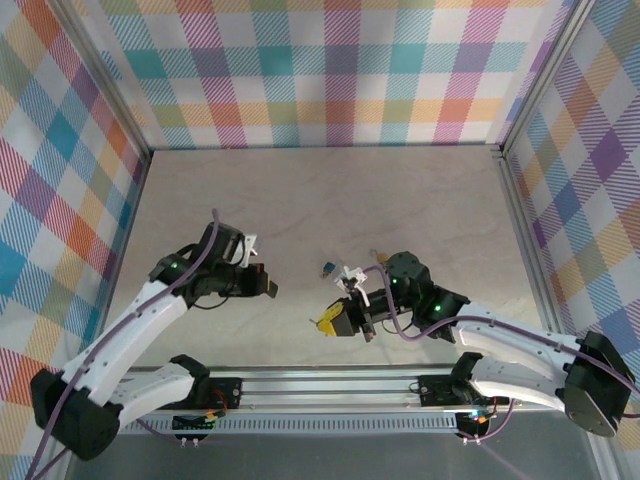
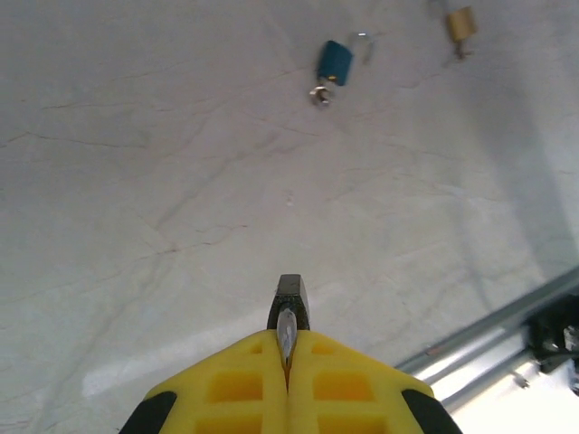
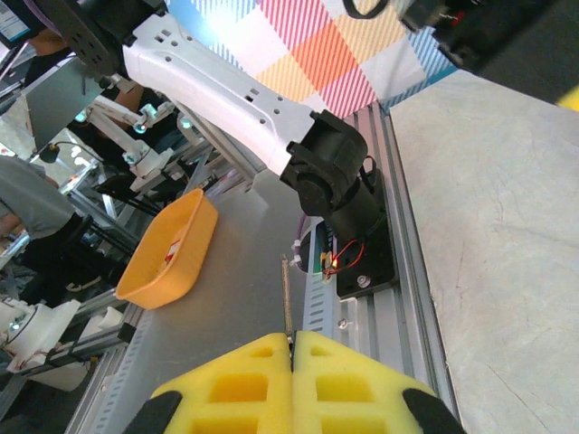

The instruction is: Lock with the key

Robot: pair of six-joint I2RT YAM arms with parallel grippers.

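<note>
My left gripper should next go down to the bare tabletop below it, clear of both other padlocks, and let go of the small black lock (image 2: 290, 294) there.
My left gripper (image 1: 263, 288) (image 2: 288, 342) is shut on a small black lock (image 2: 290, 294). Its silver part is pinched between the yellow pads and its dark body sticks out past the fingertips, above bare table. My right gripper (image 1: 328, 322) (image 3: 291, 339) is shut on the key (image 3: 287, 297), a thin metal strip seen edge-on that points out from the pads toward the left arm's base. In the top view the two grippers face each other a short gap apart, near the front middle of the table.
A blue padlock (image 2: 334, 61) (image 1: 327, 268) with a key in it and a brass padlock (image 2: 460, 23) lie on the table beyond the grippers. The aluminium rail (image 1: 320, 385) runs along the near edge. An orange bin (image 3: 168, 249) sits off the table.
</note>
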